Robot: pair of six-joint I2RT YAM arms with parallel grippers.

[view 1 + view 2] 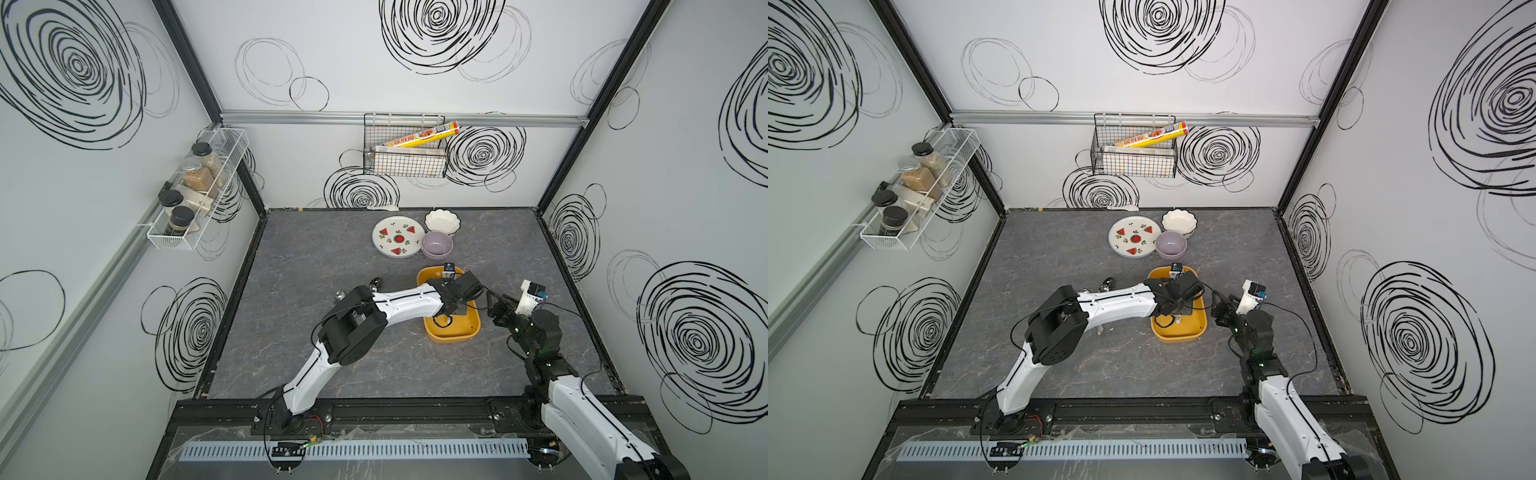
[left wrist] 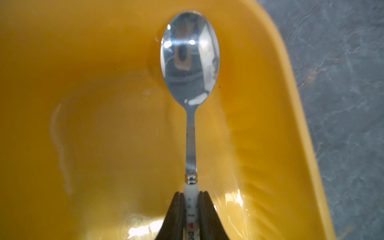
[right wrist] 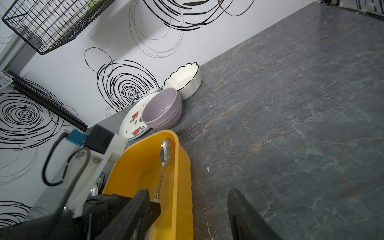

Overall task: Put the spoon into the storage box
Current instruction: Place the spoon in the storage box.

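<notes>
I will lower my left gripper a little next, toward the box's bottom beneath the spoon's handle, and open it to let go. The spoon (image 2: pixel 190 62) already hangs inside the box's yellow sides.
The spoon (image 2: pixel 190 62) has a shiny metal bowl and a white printed handle. My left gripper (image 2: pixel 191 194) is shut on that handle, holding the spoon low inside the mustard-yellow storage box (image 2: pixel 93 104). The spoon's bowl (image 3: pixel 166 151) lies close to the box's far end wall (image 3: pixel 180 176). In both top views the left gripper (image 1: pixel 451 309) (image 1: pixel 1177 309) reaches down into the box (image 1: pixel 461 328) (image 1: pixel 1183 332). My right gripper (image 3: pixel 189 193) (image 1: pixel 496 309) hovers open just outside the box's right side, with nothing between its fingers.
Behind the box stand a lilac bowl (image 1: pixel 436 244), a white scalloped bowl (image 1: pixel 442 220) and a watermelon plate (image 1: pixel 397 237). Shiny metal utensils (image 1: pixel 376 283) lie on the table behind and under the left arm. A white spoon (image 1: pixel 380 206) lies by the back wall.
</notes>
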